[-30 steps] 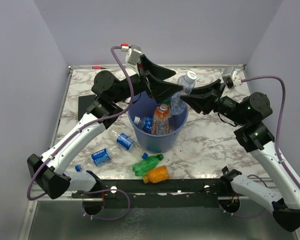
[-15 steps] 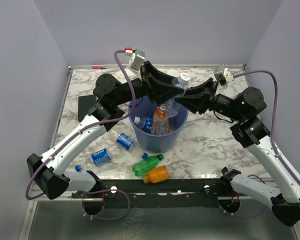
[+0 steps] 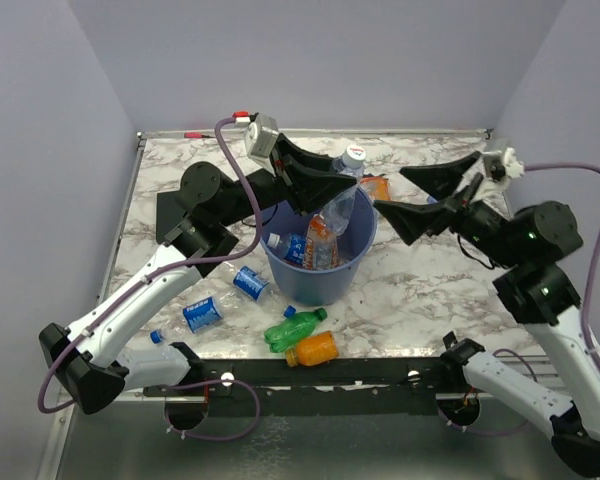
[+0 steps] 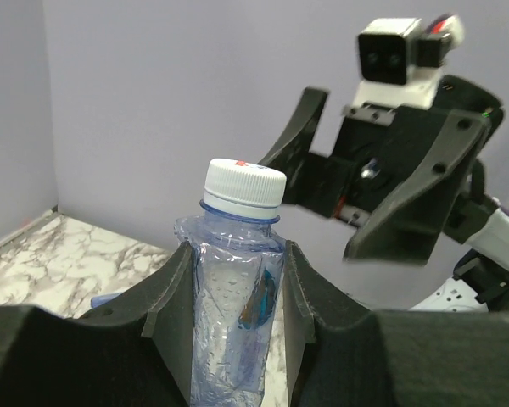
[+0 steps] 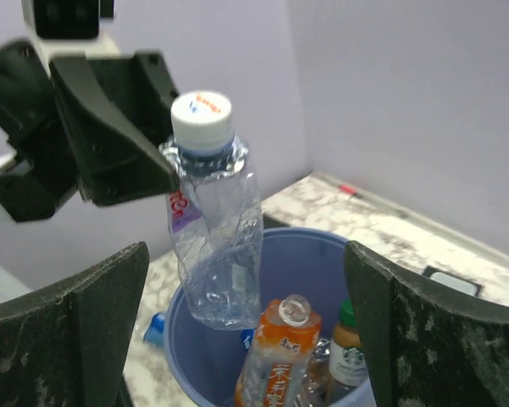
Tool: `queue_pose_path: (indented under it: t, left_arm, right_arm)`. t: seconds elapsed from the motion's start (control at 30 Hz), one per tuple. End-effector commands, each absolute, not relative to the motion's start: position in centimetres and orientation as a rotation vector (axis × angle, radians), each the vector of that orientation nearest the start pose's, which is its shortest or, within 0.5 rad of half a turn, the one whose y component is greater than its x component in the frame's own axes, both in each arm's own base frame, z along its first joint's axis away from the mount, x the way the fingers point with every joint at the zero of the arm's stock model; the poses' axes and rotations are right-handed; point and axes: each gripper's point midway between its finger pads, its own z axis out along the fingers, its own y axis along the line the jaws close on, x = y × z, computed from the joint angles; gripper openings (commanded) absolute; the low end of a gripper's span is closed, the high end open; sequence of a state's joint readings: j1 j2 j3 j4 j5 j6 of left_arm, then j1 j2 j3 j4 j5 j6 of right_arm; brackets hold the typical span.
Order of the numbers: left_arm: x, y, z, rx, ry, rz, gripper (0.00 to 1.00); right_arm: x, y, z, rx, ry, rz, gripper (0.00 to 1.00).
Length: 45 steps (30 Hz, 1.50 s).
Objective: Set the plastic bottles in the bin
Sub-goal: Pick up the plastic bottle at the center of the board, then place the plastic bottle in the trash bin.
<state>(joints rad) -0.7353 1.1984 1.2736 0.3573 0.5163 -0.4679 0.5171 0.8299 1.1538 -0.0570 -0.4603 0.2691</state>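
Observation:
The crumpled bottle [image 3: 343, 188] is high over the bin's opening, so the left gripper will next turn outward and lower it in beside the green-capped brown bottle.
My left gripper [image 3: 332, 192] is shut on a crumpled clear plastic bottle [image 3: 343, 188] with a white cap, holding it upright over the blue bin [image 3: 315, 287]. In the left wrist view the bottle [image 4: 236, 297] sits squeezed between both fingers [image 4: 175, 315]. My right gripper [image 3: 417, 197] stands open, apart from the bottle to its right. Its wrist view looks between wide jaws at the bottle [image 5: 216, 246] and into the bin [image 5: 310, 254]. The bin holds an orange bottle [image 5: 280, 360] and a brown one with a green cap [image 5: 349, 356]. On the table lie blue-labelled bottles [image 3: 248, 282] [image 3: 202, 312], a green one [image 3: 295, 328] and an orange one [image 3: 313, 349].
A flat black rectangle [image 3: 173, 211] lies left of the bin under the left arm. A small red-orange marker [image 3: 192, 134] rests at the back edge. Another blue-capped bottle [image 3: 160, 338] lies near the left arm's base. Walls close the table at the back and on both sides.
The left gripper closed on the clear bottle. The right gripper let it go, opened wide and drew back to the right. The bottle now hangs over the bin in the left gripper.

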Motion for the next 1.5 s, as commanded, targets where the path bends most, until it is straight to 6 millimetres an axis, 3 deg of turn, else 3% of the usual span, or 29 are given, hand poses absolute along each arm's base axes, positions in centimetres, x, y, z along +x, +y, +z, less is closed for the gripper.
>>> queue_pose_path:
  t: [0.0, 0.07, 0.13, 0.27, 0.4, 0.57, 0.77, 0.93, 1.1, 1.23, 1.37, 1.4, 1.47]
  left_arm:
    - [21.5, -33.3, 47.6, 0.657, 1.150, -1.254, 0.00]
    - [21.8, -34.1, 46.6, 0.656, 1.170, -1.238, 0.00]
    - [22.1, -35.1, 45.9, 0.662, 1.185, -1.223, 0.00]
    - [23.7, -36.6, 44.4, 0.640, 1.239, -1.164, 0.00]
    - [25.7, -37.0, 42.2, 0.571, 1.316, -1.087, 0.00]
    - [27.7, -37.4, 38.3, 0.475, 1.424, -0.975, 0.00]
    - [30.0, -35.9, 34.0, 0.335, 1.513, -0.793, 0.00]
    - [31.3, -33.2, 32.5, 0.176, 1.556, -0.677, 0.00]
    - [30.2, -33.9, 31.7, 0.214, 1.569, -0.749, 0.00]
    - [29.3, -34.6, 31.9, 0.249, 1.568, -0.801, 0.09]
    - [28.7, -33.7, 32.9, 0.238, 1.553, -0.807, 0.15]
    - [28.5, -33.6, 33.2, 0.240, 1.547, -0.818, 0.22]
    - [27.8, -33.4, 34.1, 0.246, 1.530, -0.852, 0.53]
  right_arm:
    - [20.7, 14.9, 47.4, -0.218, 1.257, 0.750, 0.99]
    - [20.6, 11.7, 46.7, -0.062, 1.225, 0.681, 0.98]
    - [20.2, 10.0, 45.8, 0.019, 1.204, 0.649, 0.99]
    - [20.3, 8.9, 43.6, 0.077, 1.267, 0.615, 0.98]
    - [20.3, 8.3, 42.3, 0.129, 1.287, 0.610, 0.98]
    - [20.6, 8.3, 40.6, 0.160, 1.303, 0.620, 0.98]
    - [21.6, 9.4, 38.6, 0.158, 1.372, 0.638, 0.98]
    - [21.8, 9.6, 38.0, 0.154, 1.390, 0.640, 0.98]
    - [22.2, 10.1, 37.6, 0.142, 1.409, 0.641, 0.98]
    - [22.3, 10.3, 37.5, 0.137, 1.418, 0.647, 0.98]
    - [22.2, 10.2, 37.7, 0.134, 1.420, 0.641, 0.98]
    - [22.2, 10.1, 37.7, 0.135, 1.420, 0.639, 0.98]
    - [22.1, 10.1, 37.7, 0.135, 1.420, 0.638, 0.98]
